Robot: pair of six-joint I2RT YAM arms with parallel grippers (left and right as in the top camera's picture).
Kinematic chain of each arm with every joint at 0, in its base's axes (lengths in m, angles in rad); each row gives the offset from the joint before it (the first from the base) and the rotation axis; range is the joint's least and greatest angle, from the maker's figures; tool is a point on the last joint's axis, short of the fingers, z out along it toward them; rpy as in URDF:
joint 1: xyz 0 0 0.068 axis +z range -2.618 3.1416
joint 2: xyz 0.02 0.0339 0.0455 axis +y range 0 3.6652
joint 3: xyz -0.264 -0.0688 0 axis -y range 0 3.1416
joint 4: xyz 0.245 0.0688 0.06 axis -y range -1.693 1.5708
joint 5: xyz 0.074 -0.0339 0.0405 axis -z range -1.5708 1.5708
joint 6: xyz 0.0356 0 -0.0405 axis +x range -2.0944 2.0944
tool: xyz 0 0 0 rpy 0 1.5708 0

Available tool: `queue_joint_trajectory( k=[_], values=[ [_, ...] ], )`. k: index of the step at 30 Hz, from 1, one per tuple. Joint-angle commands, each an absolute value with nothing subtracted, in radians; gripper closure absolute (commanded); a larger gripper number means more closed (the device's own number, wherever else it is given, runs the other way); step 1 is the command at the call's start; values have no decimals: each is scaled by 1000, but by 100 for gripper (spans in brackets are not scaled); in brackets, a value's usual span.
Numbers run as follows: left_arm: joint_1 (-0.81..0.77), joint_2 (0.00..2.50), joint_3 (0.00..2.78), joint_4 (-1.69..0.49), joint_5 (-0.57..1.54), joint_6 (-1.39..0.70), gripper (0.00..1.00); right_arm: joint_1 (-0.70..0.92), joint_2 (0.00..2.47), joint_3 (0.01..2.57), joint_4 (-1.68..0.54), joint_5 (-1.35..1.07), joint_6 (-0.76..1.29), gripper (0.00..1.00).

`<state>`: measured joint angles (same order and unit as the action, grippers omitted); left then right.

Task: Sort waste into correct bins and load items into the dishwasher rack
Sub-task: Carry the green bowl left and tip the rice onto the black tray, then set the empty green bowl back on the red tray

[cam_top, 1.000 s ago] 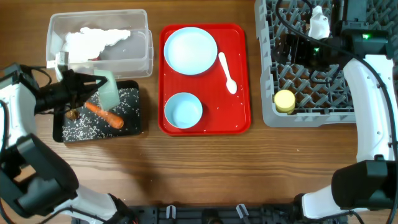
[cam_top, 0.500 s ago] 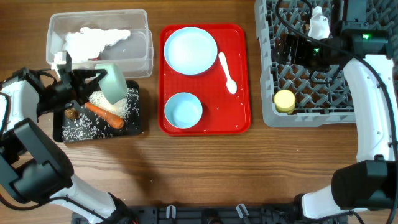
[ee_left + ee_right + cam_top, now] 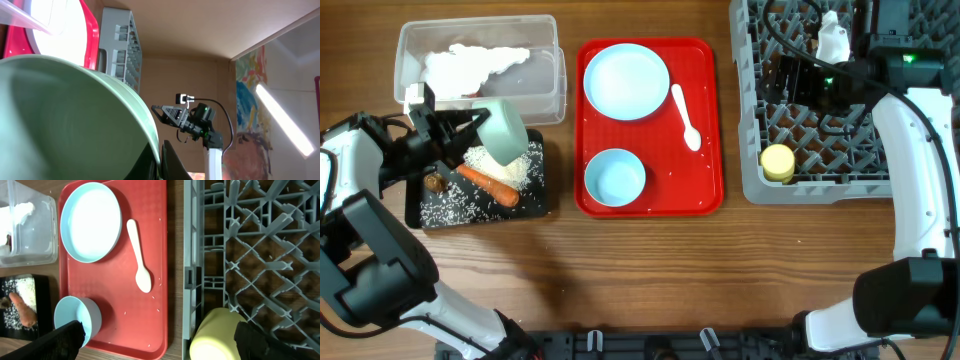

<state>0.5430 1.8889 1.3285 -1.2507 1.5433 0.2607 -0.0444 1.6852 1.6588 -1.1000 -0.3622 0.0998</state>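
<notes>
My left gripper is going to swing across and down onto the red tray beside the blue bowl, because that spot is to the gripper's right in the overhead view.
My left gripper [image 3: 453, 138] is shut on the rim of the pale green bowl [image 3: 502, 129] and holds it tipped over the black tray [image 3: 415, 212]. In the left wrist view the bowl [image 3: 70, 120] fills the lower left of the frame and the jaws [image 3: 161, 161] pinch its edge. A pile of rice [image 3: 507, 167], the carrot [image 3: 488, 183] and the brown lump [image 3: 435, 183] lie in the black tray. White napkins [image 3: 470, 62] lie in the clear tub [image 3: 552, 75]. My right gripper [image 3: 160, 342] is open and empty above the grey rack [image 3: 750, 120], beside the yellow cup [image 3: 778, 163].
The red tray [image 3: 660, 160] in the middle holds the blue plate [image 3: 625, 80], the white spoon [image 3: 686, 115] and the blue bowl [image 3: 615, 178]. A few rice grains lie on the red tray. Bare wood runs along the table's front.
My left gripper turned the green bowl over further, and a pile of rice now lies on the black tray. The right arm has not moved.
</notes>
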Motion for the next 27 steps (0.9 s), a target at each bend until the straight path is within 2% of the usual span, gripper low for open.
queue_joint_trajectory(
  k=[1,4,7,9,13,15,16,19,22,27],
  values=[
    [548,1897,1325,-1250,1575,274,96,-42,1698,1667,-1104,-359,78,0],
    [526,1886,1330,-1250,1575,313,96,-42,1698,1667,-1104,-359,78,0],
    [422,1815,1378,-1232,1489,375,96,-42,1698,1667,-1103,-359,78,0],
    [258,1766,1464,-1176,1244,332,96,-42,1698,1667,-1095,-360,80,0],
    [-36,1747,1485,-936,817,97,96,-42,1698,1667,-1097,-359,81,0],
    [-234,1747,1485,-818,582,88,96,-42,1698,1667,-1097,-359,80,0],
    [-360,1748,1485,-765,374,88,96,-42,1698,1667,-1095,-359,81,0],
    [-567,1757,1485,-684,20,89,96,-42,1698,1667,-1095,-359,80,0],
    [-691,1831,1485,-588,-54,96,96,-42,1698,1667,-1093,-359,79,0],
    [-764,1955,1485,-575,-52,96,96,-42,1698,1667,-1096,-359,78,0]
  ],
)
